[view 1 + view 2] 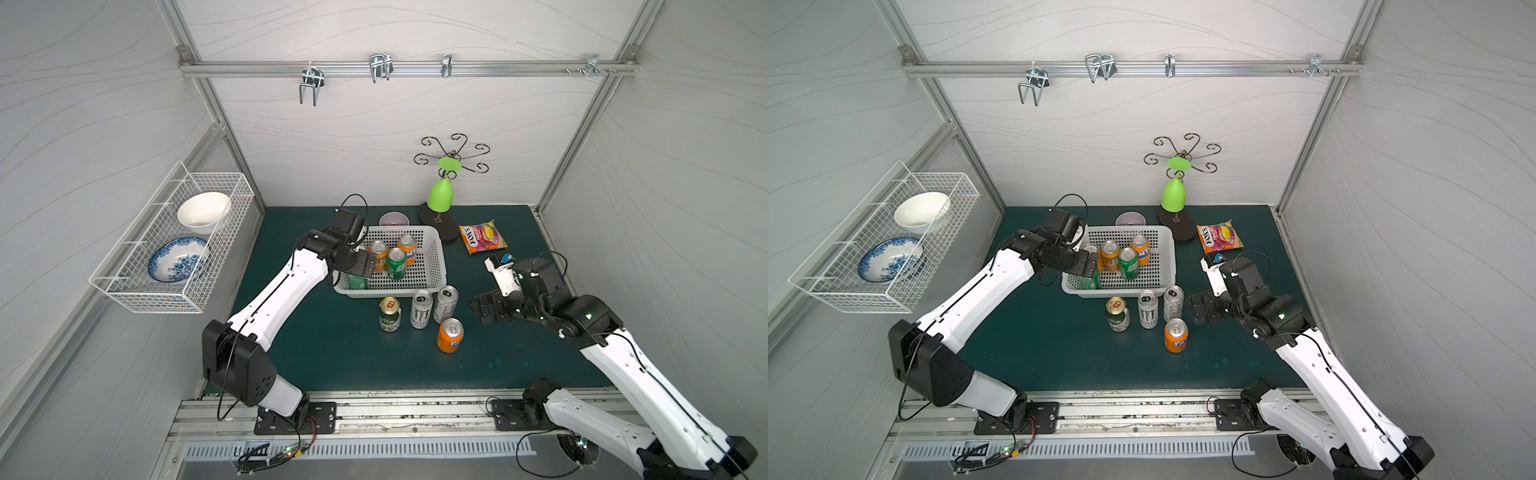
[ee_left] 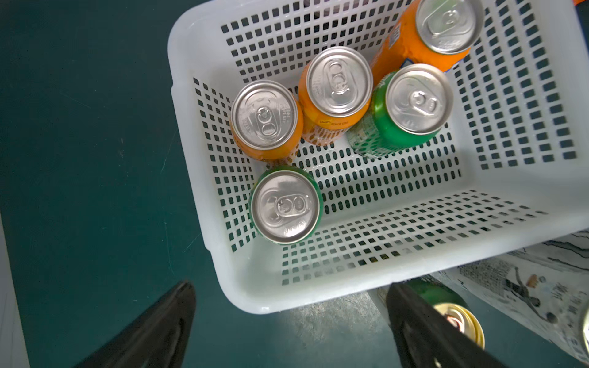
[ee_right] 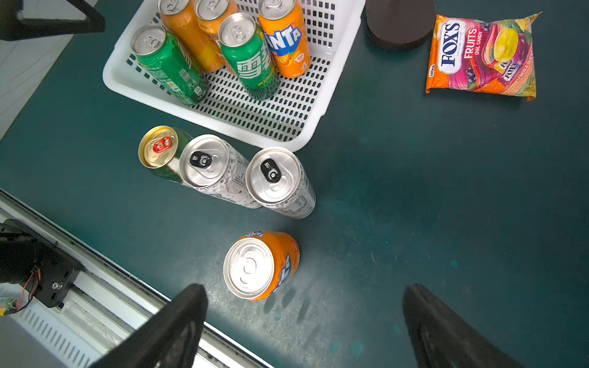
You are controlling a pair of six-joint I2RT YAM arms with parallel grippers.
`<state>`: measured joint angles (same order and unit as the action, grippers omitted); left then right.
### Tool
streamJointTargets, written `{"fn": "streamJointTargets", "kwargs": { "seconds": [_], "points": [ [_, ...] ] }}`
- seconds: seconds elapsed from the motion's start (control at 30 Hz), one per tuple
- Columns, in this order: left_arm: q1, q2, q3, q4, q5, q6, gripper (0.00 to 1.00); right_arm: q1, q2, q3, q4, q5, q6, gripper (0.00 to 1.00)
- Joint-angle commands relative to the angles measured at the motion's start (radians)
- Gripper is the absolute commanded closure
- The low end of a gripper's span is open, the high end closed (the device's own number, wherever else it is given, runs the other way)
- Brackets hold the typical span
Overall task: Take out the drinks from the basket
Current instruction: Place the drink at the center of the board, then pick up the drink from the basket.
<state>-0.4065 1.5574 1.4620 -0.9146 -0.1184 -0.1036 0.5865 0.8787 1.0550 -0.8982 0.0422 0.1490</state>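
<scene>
My left gripper will next come down around the green can in the basket's near corner [image 1: 357, 282] [image 2: 286, 206] below it, because the bare bottom of the basket beside the can has room for a finger.
The white perforated basket [image 1: 434, 266] [image 2: 197, 47] [image 3: 223, 127] holds several upright drinks: three orange cans [image 2: 266, 119] [image 2: 338, 86] [image 2: 443, 28] and two green ones [image 2: 411, 105] [image 2: 285, 207]. On the mat in front of it stand a gold-topped green can [image 1: 389, 314], two tall silver cans [image 1: 421, 309] [image 1: 445, 304] and an orange can [image 1: 450, 335] [image 3: 261, 266]. My left gripper [image 1: 361, 270] [image 2: 291, 286] hovers open over the basket's near left corner, holding nothing. My right gripper [image 1: 484, 307] [image 3: 306, 288] hangs open and empty just right of the outside cans.
A colourful candy bag [image 1: 483, 237] lies right of the basket. Behind the basket are a pale bowl [image 1: 392, 219] and a green lamp-like stand [image 1: 440, 195] on a dark oval base. A wire rack [image 1: 166, 291] with bowls hangs on the left wall. A metal rail [image 1: 374, 415] borders the front.
</scene>
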Motion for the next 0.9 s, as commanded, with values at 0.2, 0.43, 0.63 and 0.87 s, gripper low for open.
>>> {"fn": "streamJointTargets", "kwargs": {
  "seconds": [0.2,0.43,0.63,0.87],
  "points": [
    [0.043,0.128,0.053,0.052,0.056,0.015,0.02,-0.017,-0.015,-0.030,0.007,-0.008,-0.002,0.01],
    [0.061,0.202,0.056,0.082,0.059,0.017,0.02,-0.022,-0.014,-0.038,0.015,-0.012,-0.001,0.01],
    [0.063,0.258,0.056,0.097,0.049,0.006,0.04,-0.033,-0.005,-0.040,0.015,-0.014,-0.006,0.01],
    [0.062,0.294,0.029,0.117,0.047,-0.001,0.08,-0.048,-0.006,-0.055,0.025,-0.022,-0.006,0.01]
  ]
}}
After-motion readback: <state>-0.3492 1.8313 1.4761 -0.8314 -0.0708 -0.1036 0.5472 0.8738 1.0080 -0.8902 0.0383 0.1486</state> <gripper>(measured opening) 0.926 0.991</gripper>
